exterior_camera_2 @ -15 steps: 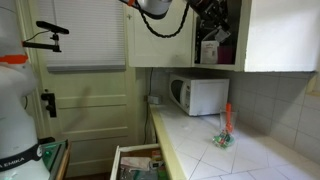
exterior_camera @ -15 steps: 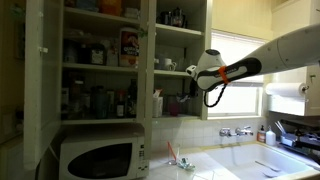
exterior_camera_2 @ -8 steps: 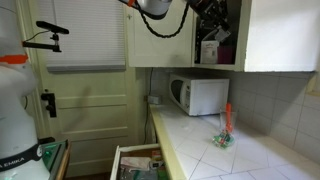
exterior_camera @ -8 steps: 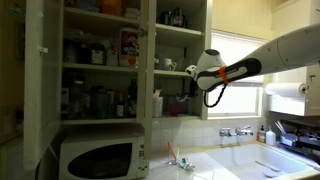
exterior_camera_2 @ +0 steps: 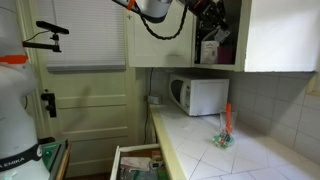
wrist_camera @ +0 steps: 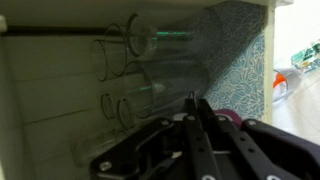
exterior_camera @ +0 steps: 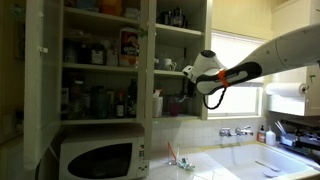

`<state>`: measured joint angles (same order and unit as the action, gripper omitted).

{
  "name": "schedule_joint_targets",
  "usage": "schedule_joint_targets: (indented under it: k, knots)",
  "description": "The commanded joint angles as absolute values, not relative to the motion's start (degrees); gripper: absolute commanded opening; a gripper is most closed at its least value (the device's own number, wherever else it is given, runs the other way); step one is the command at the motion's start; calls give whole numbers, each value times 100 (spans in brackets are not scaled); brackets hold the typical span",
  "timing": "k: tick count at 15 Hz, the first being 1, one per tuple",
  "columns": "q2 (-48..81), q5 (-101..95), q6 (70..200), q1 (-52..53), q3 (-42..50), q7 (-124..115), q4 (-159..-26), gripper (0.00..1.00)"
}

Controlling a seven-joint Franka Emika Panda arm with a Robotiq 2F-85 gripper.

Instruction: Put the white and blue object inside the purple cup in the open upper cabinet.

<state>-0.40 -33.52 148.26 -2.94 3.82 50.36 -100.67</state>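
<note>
I should next ease my gripper just outward over the purple cup's opening (wrist_camera: 226,114) and release; the cup's rim is partly behind my fingers.
The upper cabinet (exterior_camera: 148,40) stands open, its shelves crowded with bottles and jars. My gripper (exterior_camera: 187,84) reaches into its right-hand section from the right; it also shows in an exterior view (exterior_camera_2: 212,16). In the wrist view the two fingers (wrist_camera: 193,102) lie pressed together, shut, just over the rim of the purple cup (wrist_camera: 233,118), which shows only as a sliver behind them. The white and blue object is not visible at the gripper's fingers in either exterior view. I cannot tell whether it is between the fingers.
Clear drinking glasses (wrist_camera: 150,75) stand on the shelf beside the cup. A white microwave (exterior_camera: 98,158) sits under the cabinet. An orange-red utensil in a clear glass stands on the tiled counter. A sink with taps (exterior_camera: 238,131) is at the right. A drawer (exterior_camera_2: 135,162) hangs open.
The gripper has moved slightly, at the same height. Nothing else has moved.
</note>
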Motion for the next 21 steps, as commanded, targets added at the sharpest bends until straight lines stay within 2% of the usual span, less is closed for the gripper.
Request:
schedule_joint_targets:
  k: [1, 5, 16, 21]
  knots:
    - [132, -3991, 14661, -286, 333, 4689, -9989, 2]
    - [308, -4659, 14678, -242, 305, 4331, -9862, 2]
    - [275, -4596, 14439, -114, 102, 4504, -9600, 2]
    - [363, -5226, 14251, -104, 137, 4177, -9400, 2]
